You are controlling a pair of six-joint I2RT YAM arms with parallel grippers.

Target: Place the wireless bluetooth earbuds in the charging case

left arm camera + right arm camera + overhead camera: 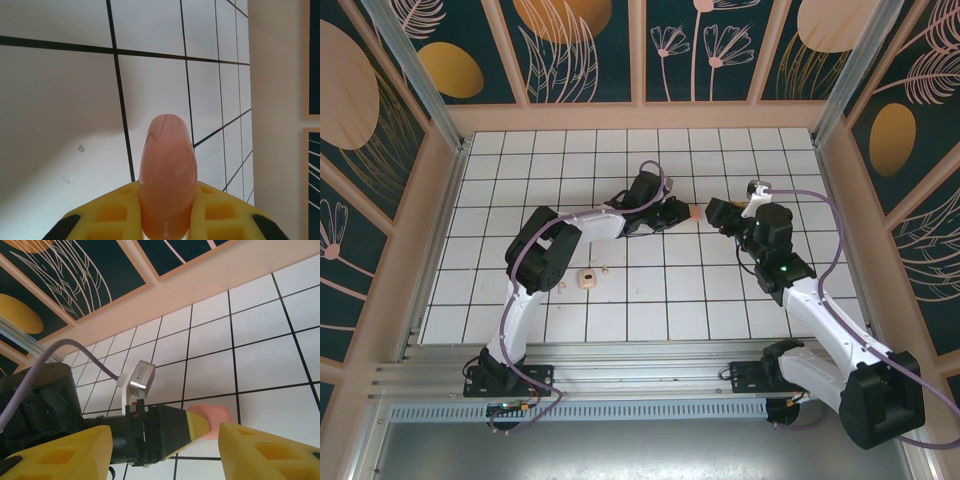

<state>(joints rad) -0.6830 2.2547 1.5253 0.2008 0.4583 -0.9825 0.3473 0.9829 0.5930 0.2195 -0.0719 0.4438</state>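
Note:
My left gripper should lower the coral-pink charging case until it touches the bare white tile (683, 227) (156, 102) and let it go, because that spot of floor is below my gripper.
A smooth coral-pink charging case (167, 170) is clamped between the yellow fingers of my left gripper (167, 222), which is shut on it. From above, the case (695, 212) hangs over the middle of the tiled floor at the tip of the left gripper (682, 213). My right gripper (717, 214) faces it from the right, a short gap away. In the right wrist view the case (215, 416) shows as a pink rounded square behind the left gripper's yellow finger (197, 424). The right gripper (165, 455) is open. Two tiny cream specks, possibly earbuds (563, 288), lie near the left arm.
A small cream case-like object (585, 279) lies on the white tiled floor (650, 300) by the left arm's elbow. Peach walls (650, 116) with dark floral panels enclose the floor on three sides. A metal rail (620, 378) runs along the near edge.

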